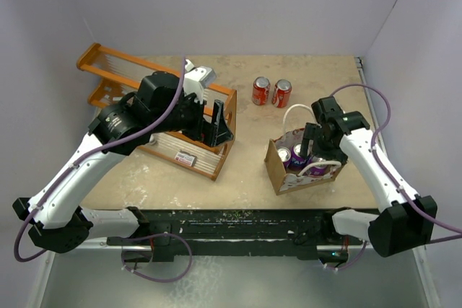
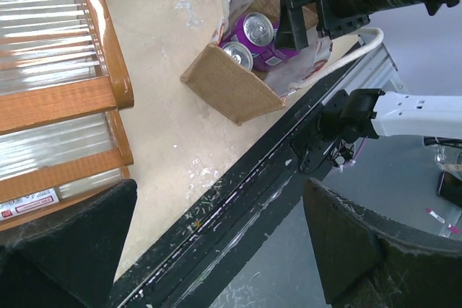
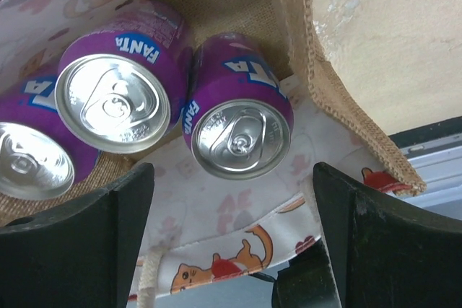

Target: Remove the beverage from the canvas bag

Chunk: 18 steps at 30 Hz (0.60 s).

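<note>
My right gripper needs to go down into the canvas bag point(image 1: 278, 171) before it closes on the sides of the nearest purple can, because the can's lid is already lined up with it.
The canvas bag point(image 1: 278, 171) stands open at the front right of the table, tan with white loop handles and pale printed panels. Three purple Fanta cans stand upright in it; in the right wrist view the nearest can point(image 3: 238, 117) sits just ahead of my jaws, with a second point(image 3: 115, 84) and a third point(image 3: 32, 158) to its left. My right gripper point(image 1: 310, 143) hovers over the bag's mouth, open and empty point(image 3: 232, 239), its fingers wider than one can. My left gripper point(image 1: 221, 128) is open and empty over the wooden rack, away from the bag point(image 2: 238, 95).
A wooden slatted rack point(image 1: 166, 117) lies at the left middle, under my left arm. Two red cans point(image 1: 271, 92) stand behind the bag. The table's black front rail point(image 2: 238, 192) runs close to the bag's near side. White walls enclose the table.
</note>
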{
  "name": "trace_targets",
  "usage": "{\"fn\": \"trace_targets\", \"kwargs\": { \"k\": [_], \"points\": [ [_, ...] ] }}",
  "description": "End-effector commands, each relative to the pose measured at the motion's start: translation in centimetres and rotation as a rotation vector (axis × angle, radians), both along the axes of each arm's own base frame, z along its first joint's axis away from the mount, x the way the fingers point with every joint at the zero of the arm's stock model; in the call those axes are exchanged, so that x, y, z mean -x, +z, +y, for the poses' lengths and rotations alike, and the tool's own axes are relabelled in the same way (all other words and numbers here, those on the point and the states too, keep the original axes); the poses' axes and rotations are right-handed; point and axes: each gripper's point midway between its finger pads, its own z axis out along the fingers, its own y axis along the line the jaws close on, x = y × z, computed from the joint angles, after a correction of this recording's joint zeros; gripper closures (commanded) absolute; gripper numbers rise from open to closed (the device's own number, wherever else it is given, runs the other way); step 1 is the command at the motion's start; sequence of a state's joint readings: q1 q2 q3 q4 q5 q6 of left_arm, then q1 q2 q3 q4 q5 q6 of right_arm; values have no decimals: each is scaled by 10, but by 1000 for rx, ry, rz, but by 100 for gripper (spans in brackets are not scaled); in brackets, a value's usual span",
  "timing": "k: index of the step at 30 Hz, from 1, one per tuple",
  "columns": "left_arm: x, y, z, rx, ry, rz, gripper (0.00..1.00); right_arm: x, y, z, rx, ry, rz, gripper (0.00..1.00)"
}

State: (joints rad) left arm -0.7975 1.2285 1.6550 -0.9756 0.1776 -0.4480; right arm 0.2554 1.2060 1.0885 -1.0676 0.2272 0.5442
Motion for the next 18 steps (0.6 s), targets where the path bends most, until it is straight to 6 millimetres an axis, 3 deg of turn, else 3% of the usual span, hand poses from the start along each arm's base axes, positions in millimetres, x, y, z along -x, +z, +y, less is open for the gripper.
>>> {"fn": "trace_targets", "kwargs": {
  "k": [1, 7, 13, 18],
  "points": [
    [1, 12, -3, 23, -26, -45, 1, -8, -10, -6, 50, -44, 16, 8],
    [-3, 12, 3, 3, -2, -65, 1, -10, -32, -2, 48, -47, 78, 10],
    [-6, 13, -2, 6, -8, -62, 1, 1, -55, -1, 42, -63, 135, 11],
    [-7, 13, -7, 13, -19, -51, 1, 3, -54, 1, 25, -70, 104, 13]
  ]
}}
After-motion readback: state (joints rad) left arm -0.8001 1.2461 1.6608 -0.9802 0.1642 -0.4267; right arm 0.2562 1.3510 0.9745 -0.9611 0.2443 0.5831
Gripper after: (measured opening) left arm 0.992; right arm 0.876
